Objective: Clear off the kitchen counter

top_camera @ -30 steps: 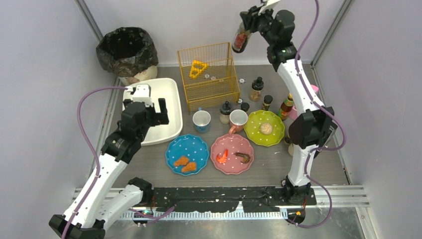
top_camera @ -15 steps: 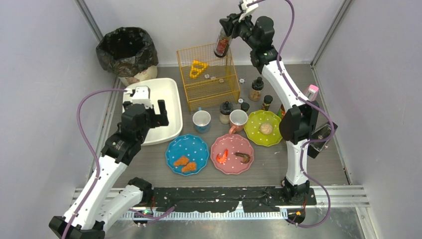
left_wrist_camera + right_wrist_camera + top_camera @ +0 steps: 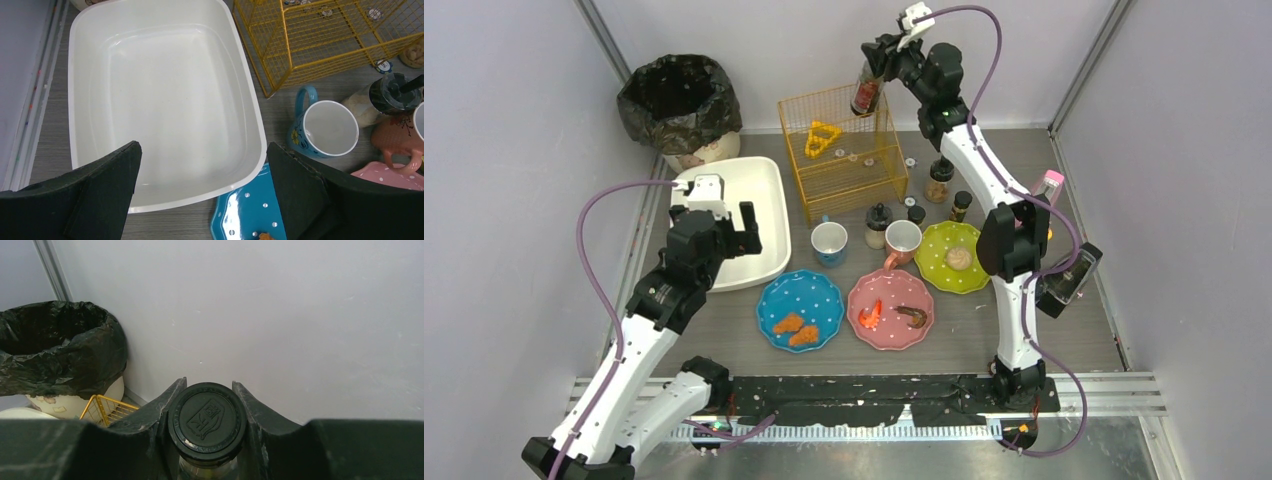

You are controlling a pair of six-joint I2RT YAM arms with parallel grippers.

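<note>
The right gripper lowers and releases the bottle in the basket's free space beside the yellow triangular piece next, as that space lies below the gripper.
My right gripper [image 3: 876,62] is shut on a glass bottle [image 3: 867,92] with dark red contents and a black cap [image 3: 207,421]. It holds the bottle high over the back edge of the yellow wire basket [image 3: 844,150]. The grey wood-grain kitchen counter [image 3: 964,335] carries a blue plate [image 3: 819,290] with fried pieces, a pink plate [image 3: 894,290] with shrimp, a green plate [image 3: 939,240] with a bun, a blue mug [image 3: 829,243], a pink mug [image 3: 903,240] and several small bottles [image 3: 940,178]. My left gripper [image 3: 204,147] hangs open and holds nothing above the near edge of the white tub [image 3: 165,100].
A bin lined with a black bag [image 3: 679,100] stands in the back left corner. Lilac walls close in the counter on three sides. A yellow triangular piece [image 3: 821,137] lies inside the basket. A pink-capped bottle [image 3: 1046,186] stands by the right wall.
The right arm has swung left with the bottle, from the back right to above the basket's back edge. The left arm has not moved.
</note>
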